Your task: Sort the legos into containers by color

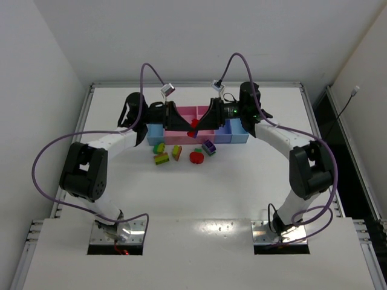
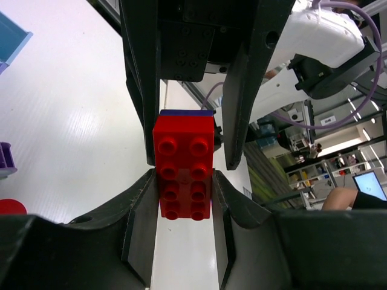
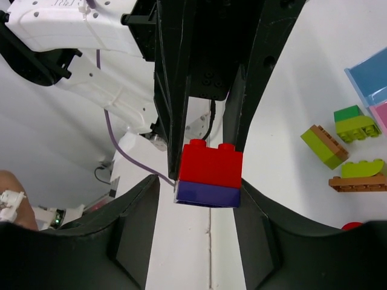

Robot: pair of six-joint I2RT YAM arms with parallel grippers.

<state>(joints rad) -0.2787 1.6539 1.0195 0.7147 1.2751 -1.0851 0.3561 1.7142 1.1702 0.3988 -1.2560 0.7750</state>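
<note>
My left gripper pulls away from the purple brick to the left in the top view next, tips down and releases the red brick into the pink tray point(image 1: 178, 138), its closest color.
A red brick point(image 1: 194, 125) stacked on a dark purple brick point(image 3: 207, 196) hangs between my two grippers, above the front of the tray row. My left gripper point(image 2: 184, 175) is shut on the red brick point(image 2: 183, 163) from both sides. My right gripper point(image 3: 196, 181) faces it from the opposite side. Its jaws stand around the purple brick: one finger point(image 3: 254, 211) touches it, the other finger point(image 3: 136, 211) stands a small gap away. In the top view the left gripper point(image 1: 183, 124) and right gripper point(image 1: 204, 121) meet tip to tip.
The trays run behind: light blue point(image 1: 155, 135), pink point(image 1: 179, 137), blue point(image 1: 240, 138). Loose bricks lie in front: green on yellow-green point(image 1: 159, 147), yellow-green and orange point(image 1: 161, 159), another point(image 1: 176, 152), red point(image 1: 196, 157), purple point(image 1: 209, 147).
</note>
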